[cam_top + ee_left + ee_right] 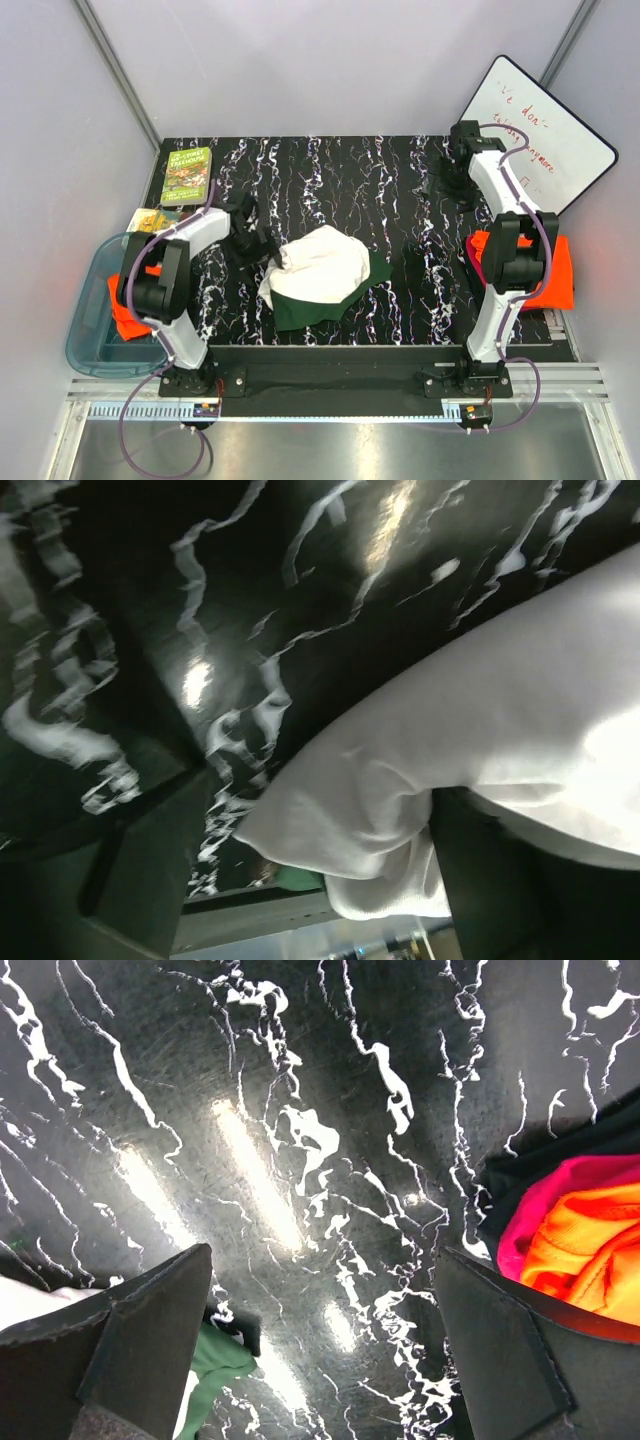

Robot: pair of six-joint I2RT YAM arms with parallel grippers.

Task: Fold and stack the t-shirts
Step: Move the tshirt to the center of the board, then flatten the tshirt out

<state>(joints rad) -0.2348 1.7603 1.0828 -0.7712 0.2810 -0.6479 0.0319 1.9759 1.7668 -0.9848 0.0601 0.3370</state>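
The t-shirt's green hem lies uncovered, so next my left gripper will swing to the right in the top view, across the cream t-shirt and down onto that hem.
The cream t-shirt with dark green sleeves lies crumpled in the middle of the black marbled table. My left gripper is at its left edge. In the left wrist view the jaws stand wide apart, and a bunched fold of the cream cloth lies between them against the right finger. My right gripper hovers open and empty over bare table at the back right. Orange t-shirts lie at the table's right edge and also show in the right wrist view.
A blue plastic bin holding orange cloth sits off the table's left side. A green book and a yellow one lie at the back left. A whiteboard leans at the back right.
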